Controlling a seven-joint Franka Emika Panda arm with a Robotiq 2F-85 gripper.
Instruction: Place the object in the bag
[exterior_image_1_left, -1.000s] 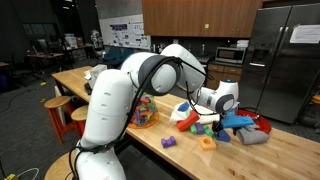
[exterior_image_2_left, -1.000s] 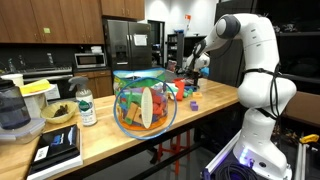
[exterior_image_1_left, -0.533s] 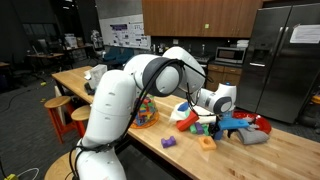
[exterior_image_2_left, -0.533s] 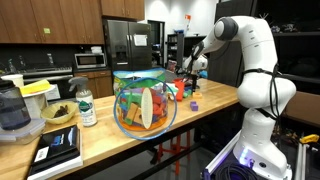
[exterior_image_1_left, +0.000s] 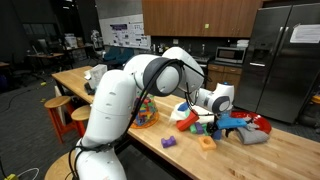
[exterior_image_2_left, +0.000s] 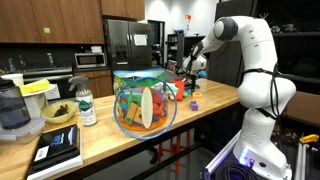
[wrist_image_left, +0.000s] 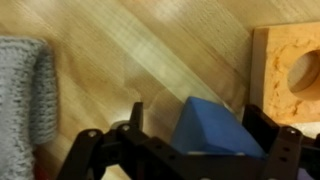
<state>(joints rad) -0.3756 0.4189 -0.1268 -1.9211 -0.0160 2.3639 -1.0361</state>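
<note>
I will keep my gripper low around the blue block and close onto its sides next, since bare wood shows at one side of it between my open fingers.
In the wrist view the blue wedge block lies on the wooden table between my gripper's two black fingers. The right finger is at the block's side. A gap of bare wood shows between the left finger and the block, so the gripper is open around it. In both exterior views the gripper is low over the toys on the table. The see-through bag full of colourful toys stands upright further along the table, well away from the gripper, and also shows behind my arm.
An orange square piece with a round hole lies just right of the block. A grey knitted cloth lies to the left. A purple piece and a red item lie nearby. A bottle stands to the left of the bag in the second exterior view.
</note>
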